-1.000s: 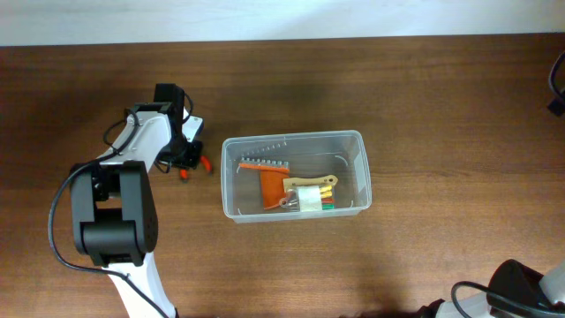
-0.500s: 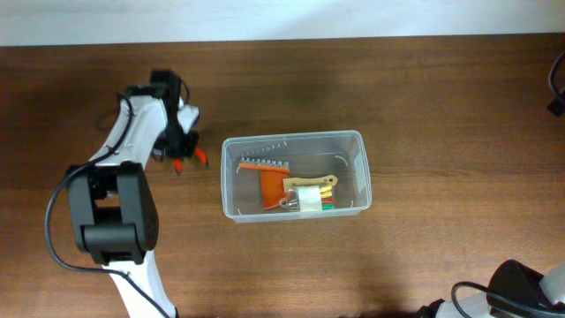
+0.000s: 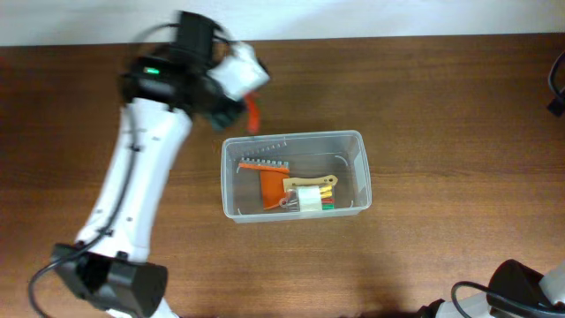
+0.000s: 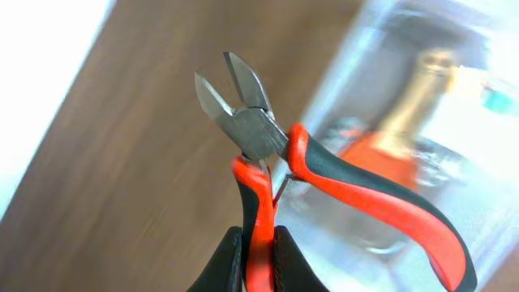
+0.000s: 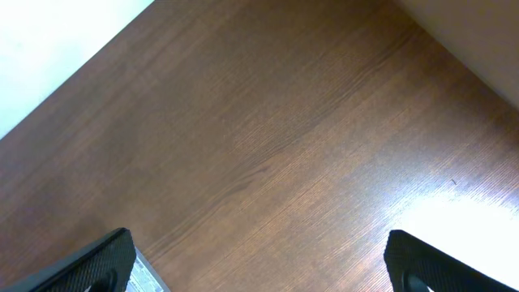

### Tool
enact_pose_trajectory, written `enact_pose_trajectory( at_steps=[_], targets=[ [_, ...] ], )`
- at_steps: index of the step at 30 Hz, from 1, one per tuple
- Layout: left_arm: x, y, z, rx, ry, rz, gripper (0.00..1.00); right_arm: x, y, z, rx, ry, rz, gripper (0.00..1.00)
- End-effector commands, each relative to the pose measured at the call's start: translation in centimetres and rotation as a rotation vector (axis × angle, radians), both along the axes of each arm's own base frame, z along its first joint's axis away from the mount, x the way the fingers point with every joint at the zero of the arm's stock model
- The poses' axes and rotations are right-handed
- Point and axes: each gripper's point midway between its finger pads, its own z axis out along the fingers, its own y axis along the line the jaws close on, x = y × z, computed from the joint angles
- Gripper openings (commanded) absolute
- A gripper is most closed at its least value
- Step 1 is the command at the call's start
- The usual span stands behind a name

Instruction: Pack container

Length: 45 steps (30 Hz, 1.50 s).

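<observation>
I should next move my left gripper back over the container (image 3: 353, 141), because the pliers hang beyond the container's back corner. Then I should lower the pliers onto the orange-handled tool (image 3: 265, 177) and let them go.
The clear plastic container (image 3: 353, 141) sits mid-table, holding an orange-handled comb-like tool (image 3: 265, 177), a tan-handled tool and a white bundle with coloured bits (image 3: 311, 198). My left gripper (image 3: 240, 108) is shut on one handle of the red-and-black cutting pliers (image 3: 252, 111), held in the air just beyond the container's back left corner. In the left wrist view the pliers (image 4: 268, 154) stand up from my fingers (image 4: 258, 264) with their jaws parted, the container (image 4: 454, 49) blurred behind. My right gripper (image 5: 259, 264) is open and empty over bare wood.
The brown wooden table (image 3: 441, 88) runs to a white wall strip at the back. A black cable (image 3: 556, 84) hangs at the right edge. The right arm's base (image 3: 521, 296) shows at the bottom right corner.
My left gripper has lifted the pliers off the table at the left and swung them up and to the right, toward the container's back left corner. The right arm has not moved.
</observation>
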Motion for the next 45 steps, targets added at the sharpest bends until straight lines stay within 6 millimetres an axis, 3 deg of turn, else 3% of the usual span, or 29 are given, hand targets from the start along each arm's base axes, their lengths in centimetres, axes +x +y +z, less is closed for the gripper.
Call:
enact_pose_trajectory(
  at_steps=[1, 6, 10, 14, 18, 23, 29, 33, 35, 37, 41, 43, 45],
  targets=[
    [-2.3, -3.6, -3.2, 0.052, 0.046, -0.298, 0.02, 0.1, -0.1, 0.0, 0.006, -0.004, -0.005, 0.99],
    [-4.5, -6.0, -8.2, 0.113, 0.152, -0.436, 0.02, 0.1, -0.1, 0.0, 0.006, -0.004, -0.005, 0.99],
    [-5.4, -5.9, -12.9, 0.155, 0.275, -0.448, 0.02, 0.1, -0.1, 0.0, 0.006, -0.004, -0.005, 0.99],
    [-5.8, -5.6, -16.0, 0.182, 0.358, -0.448, 0.02, 0.1, -0.1, 0.0, 0.006, -0.004, -0.005, 0.99],
    [-5.5, -4.9, -18.3, 0.231, 0.399, -0.438, 0.12, 0.1, -0.1, -0.1, 0.006, -0.004, -0.005, 0.99],
    [-5.6, -4.7, -20.0, 0.254, 0.435, -0.436, 0.16, 0.1, -0.1, -0.1, 0.006, -0.004, -0.005, 0.99],
    [-5.6, -4.5, -20.0, 0.255, 0.439, -0.434, 0.4, 0.1, -0.1, 0.0, 0.006, -0.004, -0.005, 0.99],
    [-5.4, -4.1, -19.8, 0.28, 0.436, -0.393, 0.43, 0.1, -0.1, -0.1, 0.007, -0.004, -0.004, 0.99],
    [-4.8, -3.9, -18.8, 0.288, 0.408, -0.34, 0.45, 0.7, 0.7, 0.0, 0.011, -0.015, 0.087, 0.99],
    [-4.0, -4.1, -16.9, 0.275, 0.356, -0.303, 0.49, 2.2, 3.1, 0.6, 0.036, -0.072, 0.277, 0.99],
    [-1.7, -3.0, -11.3, 0.286, 0.189, -0.161, 0.6, 4.4, 7.1, 1.4, 0.002, -0.126, 0.526, 0.99],
    [-0.5, -1.8, -8.3, 0.263, 0.104, -0.059, 1.0, 5.8, 9.3, 1.9, -0.056, -0.145, 0.65, 0.99],
    [0.9, -0.3, -5.5, 0.217, 0.023, 0.052, 0.99, 7.3, 10.9, 2.0, -0.124, -0.146, 0.725, 0.99]
  ],
)
